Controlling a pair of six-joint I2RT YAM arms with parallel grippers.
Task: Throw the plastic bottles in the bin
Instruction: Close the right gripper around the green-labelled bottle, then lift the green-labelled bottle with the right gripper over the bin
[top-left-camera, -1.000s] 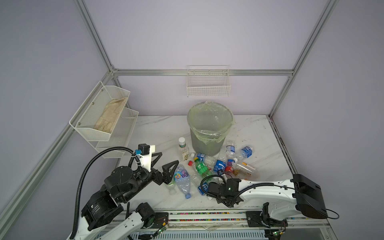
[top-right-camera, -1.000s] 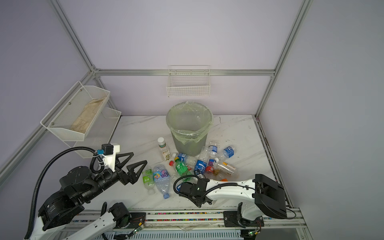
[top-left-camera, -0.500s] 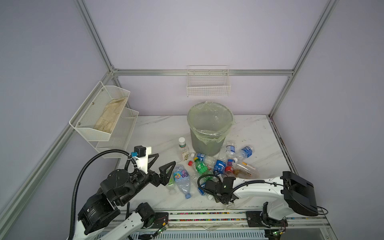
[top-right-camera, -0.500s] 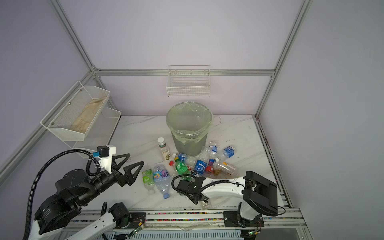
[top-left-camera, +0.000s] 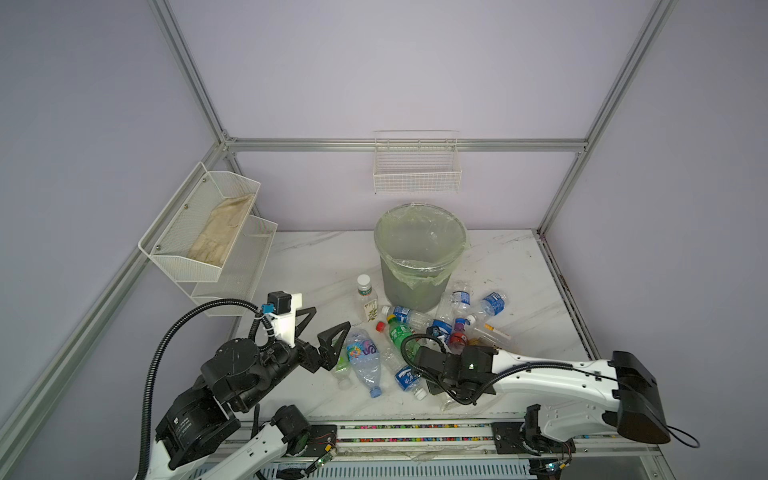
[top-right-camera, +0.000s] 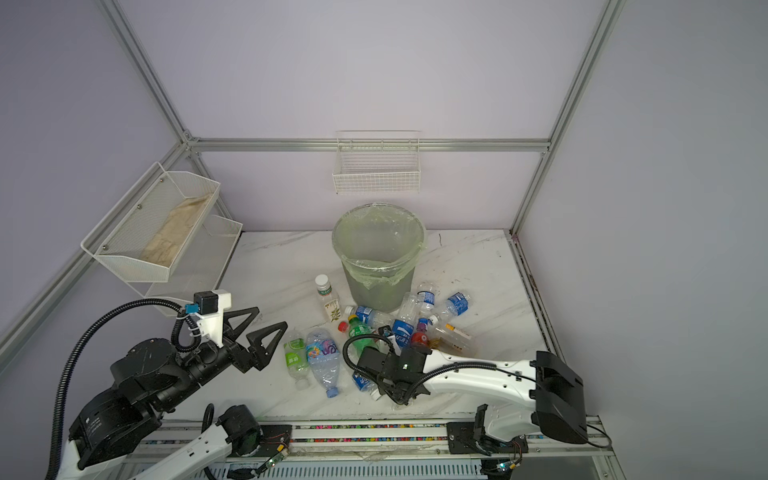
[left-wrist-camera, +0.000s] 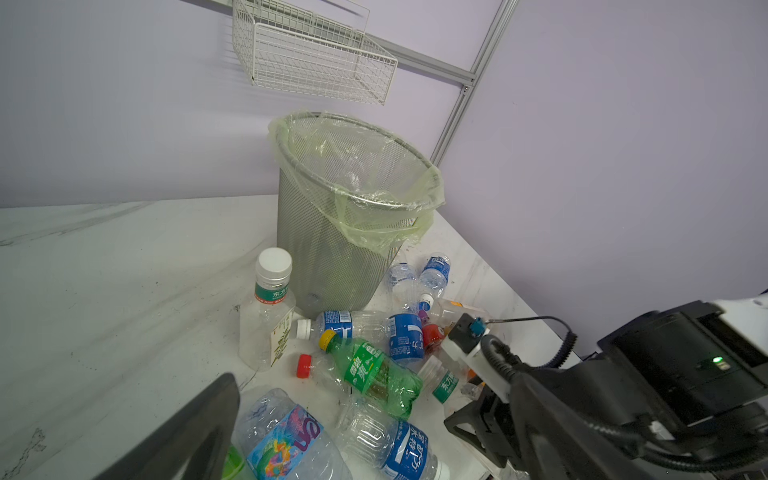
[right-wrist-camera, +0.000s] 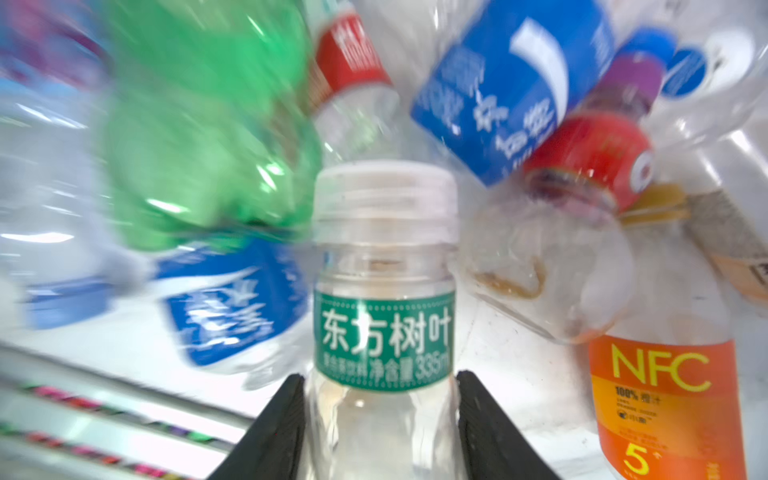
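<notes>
The robot's right gripper should next lift and carry the clear bottle outward over the bin's opening (top-left-camera: 421, 236) and let it go, because the bin's rim is well above the pile.
In the right wrist view my right gripper (right-wrist-camera: 380, 382) is shut on a clear bottle (right-wrist-camera: 384, 324) with a green label and white cap, held just below the label. The left wrist view shows that bottle (left-wrist-camera: 442, 380) low over the table beside the pile. Several plastic bottles (top-left-camera: 401, 334) lie in front of the bin (top-left-camera: 409, 286) in both top views, and one (top-left-camera: 365, 297) stands upright to its left. My left gripper (top-left-camera: 332, 318) hangs open left of the pile, above a large bottle (top-left-camera: 363, 357) with a colourful label.
A white wire basket (top-left-camera: 417, 174) hangs on the back wall above the bin. Two white mesh shelves (top-left-camera: 199, 237) jut out from the left wall. An orange-labelled bottle (right-wrist-camera: 660, 399) lies close beside the held one. The front rail (top-left-camera: 415, 428) runs along the table's near edge.
My right gripper has gone from open to shut on the green-labelled bottle, and its arm has shifted along the front edge. The left gripper stayed open and moved only slightly.
</notes>
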